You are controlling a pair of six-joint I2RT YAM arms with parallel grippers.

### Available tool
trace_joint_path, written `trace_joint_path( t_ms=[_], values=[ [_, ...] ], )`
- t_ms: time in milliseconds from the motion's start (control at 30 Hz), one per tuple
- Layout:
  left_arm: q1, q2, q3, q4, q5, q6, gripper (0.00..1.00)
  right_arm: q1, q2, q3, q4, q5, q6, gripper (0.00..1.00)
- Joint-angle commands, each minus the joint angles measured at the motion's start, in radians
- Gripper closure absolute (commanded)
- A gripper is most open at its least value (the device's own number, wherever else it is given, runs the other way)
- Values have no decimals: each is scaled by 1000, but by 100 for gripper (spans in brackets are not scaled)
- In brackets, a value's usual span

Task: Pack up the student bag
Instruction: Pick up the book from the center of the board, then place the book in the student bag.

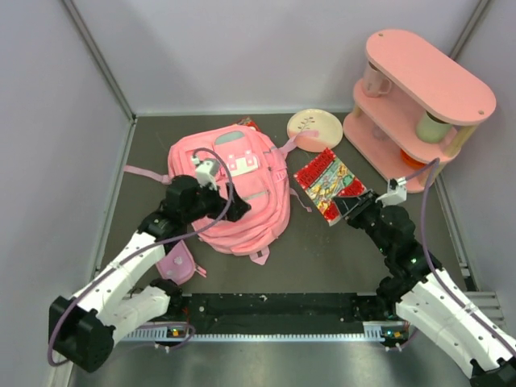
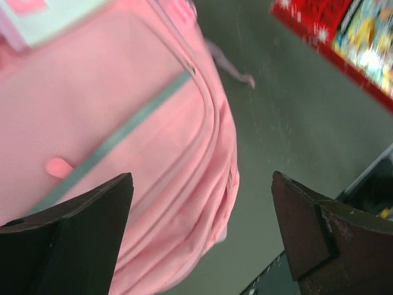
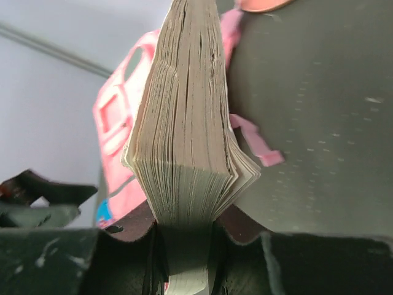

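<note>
I need to bring my left gripper down next and pull it back onto the fabric edge of the bag's open zipper opening (image 1: 247, 233) (image 2: 177, 225), because the book in my right gripper needs an opening.
The student bag (image 1: 242, 173), a soft pink backpack with a grey stripe, lies flat at the table's middle left. My left gripper (image 1: 239, 208) hangs open over its right lower edge, fingers apart with nothing between them; the left wrist view shows the bag (image 2: 123, 123) under the gripper (image 2: 202, 209). A thick book with a red, colourful cover (image 1: 329, 185) lies to the right of the bag. My right gripper (image 1: 356, 208) is shut on its near corner. In the right wrist view the book's page edges (image 3: 190, 123) stand clamped in the gripper (image 3: 187, 246), with the bag (image 3: 116, 117) behind.
A pink two-tier shelf (image 1: 419, 105) holding cups stands at the back right. A cream round plate (image 1: 314, 125) lies behind the book. A small pink pouch (image 1: 176, 264) sits near the left arm. A black rail (image 1: 274, 306) runs along the near edge.
</note>
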Motion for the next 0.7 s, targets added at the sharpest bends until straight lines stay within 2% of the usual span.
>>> trace_joint_path(
  t_ms=[0, 33, 133, 267, 500, 633, 667],
  values=[
    [-165, 63, 91, -203, -137, 174, 2, -5, -7, 81, -96, 123, -53, 100],
    [-238, 97, 103, -249, -154, 201, 2, -4, 1, 85, -96, 122, -50, 100],
    [-315, 134, 117, -285, -152, 220, 4, -5, 34, 100, -93, 110, -50, 100],
    [-323, 145, 94, -302, -158, 232, 7, -3, 64, 118, -88, 88, -48, 100],
    [-326, 230, 142, -352, -154, 252, 29, -5, 85, 108, -65, 57, -34, 100],
    [-326, 272, 151, -357, -140, 252, 46, -5, 93, 100, -53, 39, -27, 100],
    [-324, 278, 153, -358, -139, 249, 47, -5, 96, 100, -51, 38, -25, 100]
  ],
)
